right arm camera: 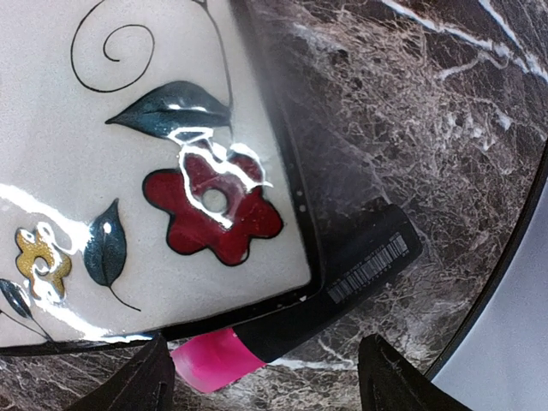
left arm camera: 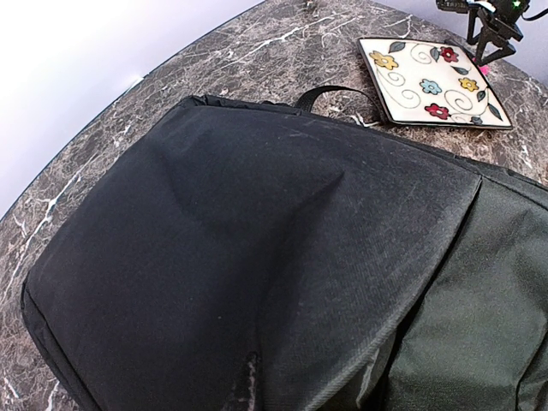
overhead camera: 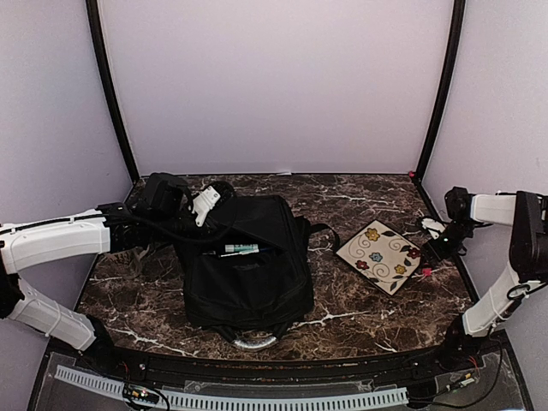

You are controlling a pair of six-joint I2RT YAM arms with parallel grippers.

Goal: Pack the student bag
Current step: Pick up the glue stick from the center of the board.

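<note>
Next, my right gripper moves down onto the black marker beside its pink cap. It eases toward the nearby table edge, because the plate's corner lies against the marker.
The student bag is a big black backpack lying in the middle of the table, its upper pocket gaping with a green and white item inside. My left gripper is at the bag's far left corner; black fabric fills the left wrist view and hides the fingers, which are shut on a pinched ridge of it. My right gripper stands open just over a black marker with a pink cap, which lies against the corner of a flowered square plate.
The plate lies right of the bag, with the right gripper at its right corner near the table's right edge. A strap runs from the bag toward the plate. A grey handle loop sticks out at the bag's near end.
</note>
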